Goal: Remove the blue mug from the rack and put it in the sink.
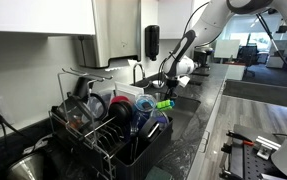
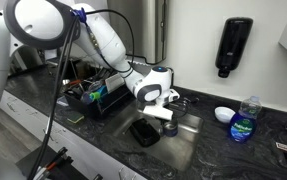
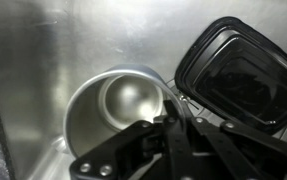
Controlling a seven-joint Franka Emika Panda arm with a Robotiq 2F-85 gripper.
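Note:
My gripper will next move down, with the mug (image 3: 123,105), toward the bottom of the bare sink below my gripper and release the rim, because the container is beside that mug, not under it.
The mug (image 3: 123,105) looks grey inside in the wrist view, with its opening towards the camera, low in the steel sink (image 3: 43,60). In an exterior view it shows as a dark blue shape (image 2: 169,127) under the gripper. My gripper (image 3: 173,122) is shut on the mug's rim, fingers close together. It hangs over the sink in both exterior views (image 2: 163,112) (image 1: 169,80). The dish rack (image 1: 113,135) (image 2: 93,95) stands beside the sink, still holding blue items (image 1: 146,105).
A black plastic container (image 3: 238,85) (image 2: 143,132) lies in the sink right beside the mug. A soap dispenser (image 2: 233,45) hangs on the wall. A blue soap bottle (image 2: 243,125) and a white bowl (image 2: 223,114) stand on the dark counter. A faucet (image 1: 138,72) rises behind the sink.

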